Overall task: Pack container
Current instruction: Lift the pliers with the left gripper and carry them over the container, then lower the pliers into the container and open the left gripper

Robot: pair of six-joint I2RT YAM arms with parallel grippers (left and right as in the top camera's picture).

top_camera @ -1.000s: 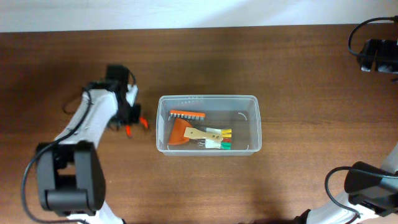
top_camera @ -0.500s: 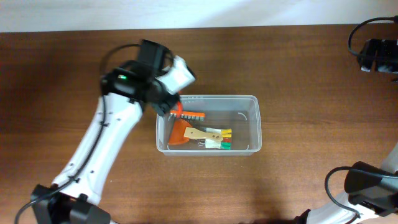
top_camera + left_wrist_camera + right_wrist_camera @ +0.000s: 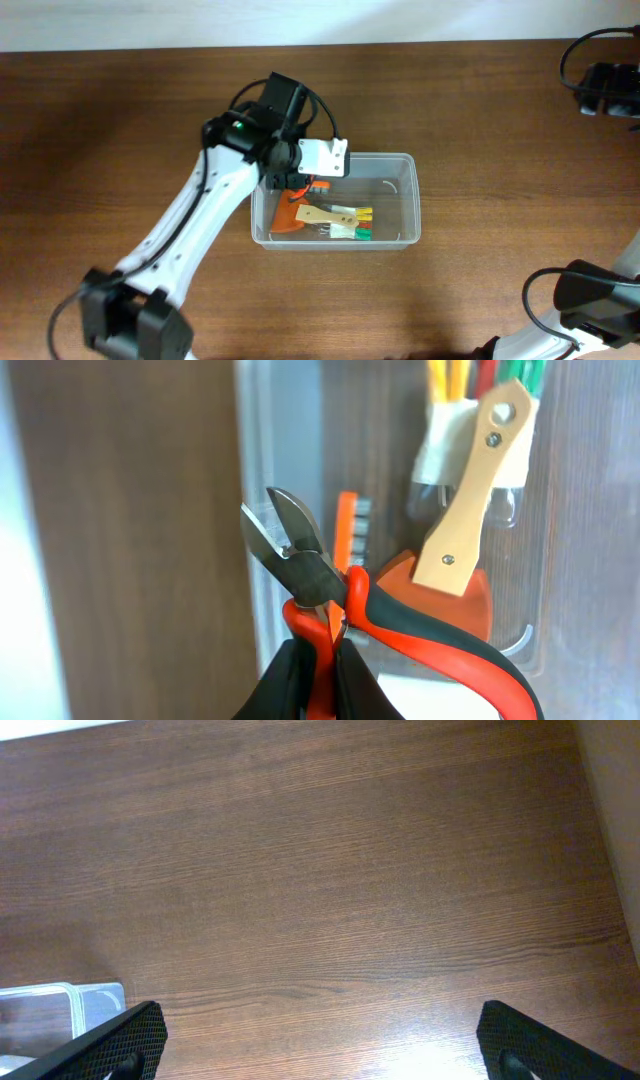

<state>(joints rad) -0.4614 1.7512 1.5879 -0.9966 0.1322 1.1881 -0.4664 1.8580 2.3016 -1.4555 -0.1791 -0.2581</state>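
Observation:
The orange scraper [image 3: 288, 215] lies below my left gripper, beside the comb-like tool. My left gripper needs to go down into the container [image 3: 405, 200] next and release the pliers onto the scraper.
The clear plastic container [image 3: 405, 200] sits mid-table. Inside lie an orange scraper [image 3: 288, 215] with a wooden handle, an orange comb-like tool [image 3: 345, 525] [image 3: 325, 214] and a bundle of coloured sticks [image 3: 355, 222]. My left gripper [image 3: 305, 180] is over the container's left end, shut on one handle of the red-and-black cutting pliers [image 3: 330, 585]; their metal jaws point over the container's rim [image 3: 255, 480]. In the left wrist view the fingers [image 3: 320, 675] pinch the red handle. My right gripper [image 3: 320, 1040] is open and empty over bare table, its fingertips at the frame's lower corners.
The right arm's base [image 3: 610, 85] stands at the far right edge. A corner of the container [image 3: 60, 1010] shows at the lower left of the right wrist view. The table is dark wood.
My left arm has carried the pliers from the table left of the container to above its left end. The right arm has not moved.

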